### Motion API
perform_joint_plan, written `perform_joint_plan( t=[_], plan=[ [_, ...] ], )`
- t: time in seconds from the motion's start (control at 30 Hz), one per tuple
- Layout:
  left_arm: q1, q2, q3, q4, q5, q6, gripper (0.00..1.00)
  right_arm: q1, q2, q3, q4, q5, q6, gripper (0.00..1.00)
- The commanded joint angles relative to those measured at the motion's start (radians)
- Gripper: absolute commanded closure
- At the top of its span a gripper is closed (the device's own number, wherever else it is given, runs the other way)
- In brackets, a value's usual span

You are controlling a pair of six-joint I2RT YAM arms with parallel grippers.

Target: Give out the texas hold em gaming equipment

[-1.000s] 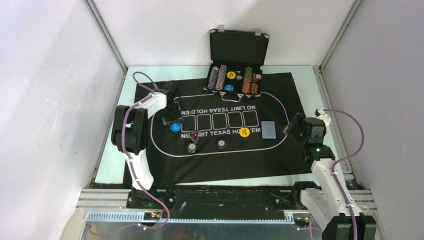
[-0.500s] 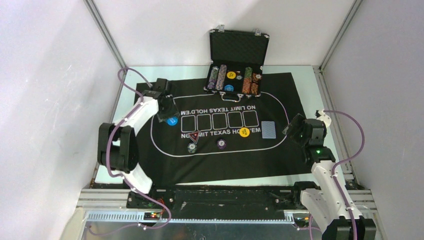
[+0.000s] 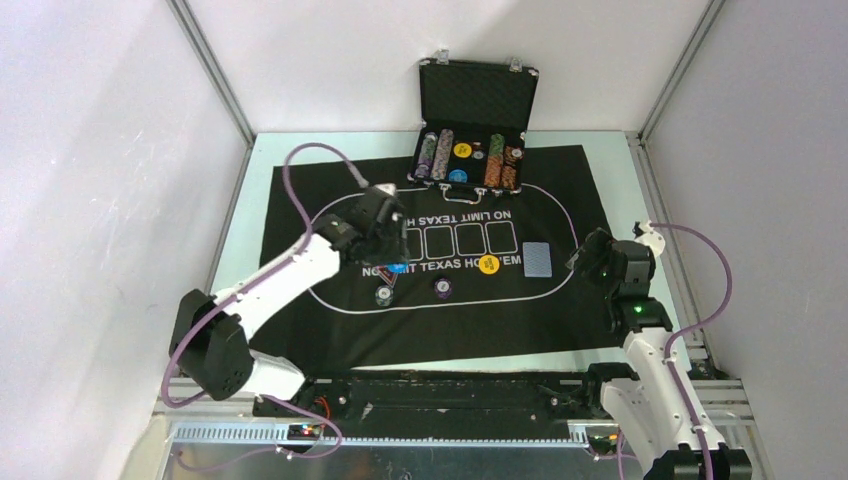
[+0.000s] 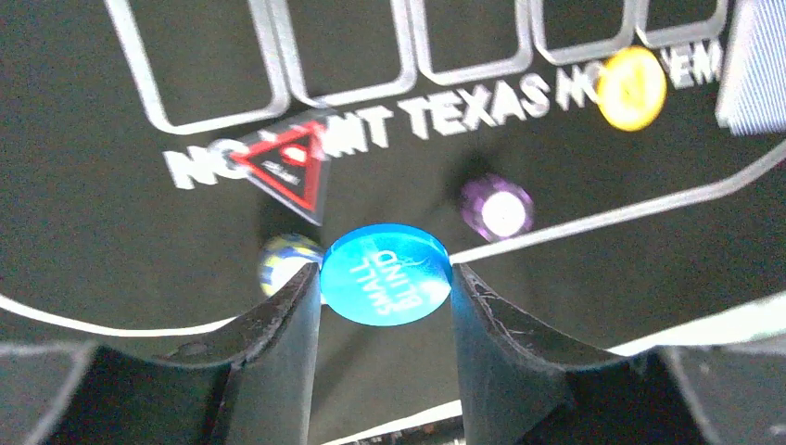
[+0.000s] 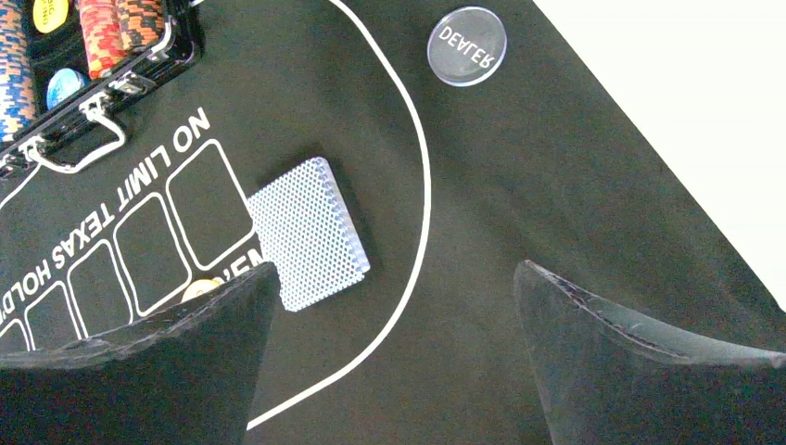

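My left gripper carries the blue button back and down next, to the felt between the purple chip (image 4: 497,209) and the mat's near edge.
My left gripper (image 4: 386,280) is shut on a round blue button (image 4: 386,274) marked SMALL BLIND, held by its edges above the black felt mat (image 3: 330,330). In the top view the left gripper (image 3: 393,250) hangs over the mat's lettering, left of centre. Beneath it lie a red triangle marker (image 4: 287,165), a blue-and-yellow chip (image 4: 278,261) and a purple chip (image 4: 497,209). A yellow button (image 3: 489,264) and a blue-backed card deck (image 3: 537,260) lie further right. My right gripper (image 5: 394,278) is open and empty, above the mat near the deck (image 5: 309,232).
An open black case (image 3: 478,95) with rows of chips stands at the mat's far edge. A clear DEALER button (image 5: 467,46) lies on the mat's right end. White walls enclose the table on three sides.
My left arm has swung from the mat's left end rightward to over the centre lettering, carrying the blue button. The right arm has stayed put.
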Motion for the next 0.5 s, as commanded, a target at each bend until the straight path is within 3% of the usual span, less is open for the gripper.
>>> perform_joint_plan(
  t=[0.0,0.23,0.47],
  plan=[
    [-0.189,-0.026,0.005,0.015,-0.024,0.012,0.69,-0.003,-0.017,-0.009,0.037,-0.004,0.001,0.01],
    [-0.420,0.117,0.032,0.064,-0.001,0.085,0.69,-0.003,-0.028,-0.012,0.039,-0.021,0.002,0.01],
    [-0.474,0.241,0.039,0.083,0.005,0.124,0.69,-0.032,-0.034,-0.012,0.036,-0.031,0.002,0.00]
  ],
)
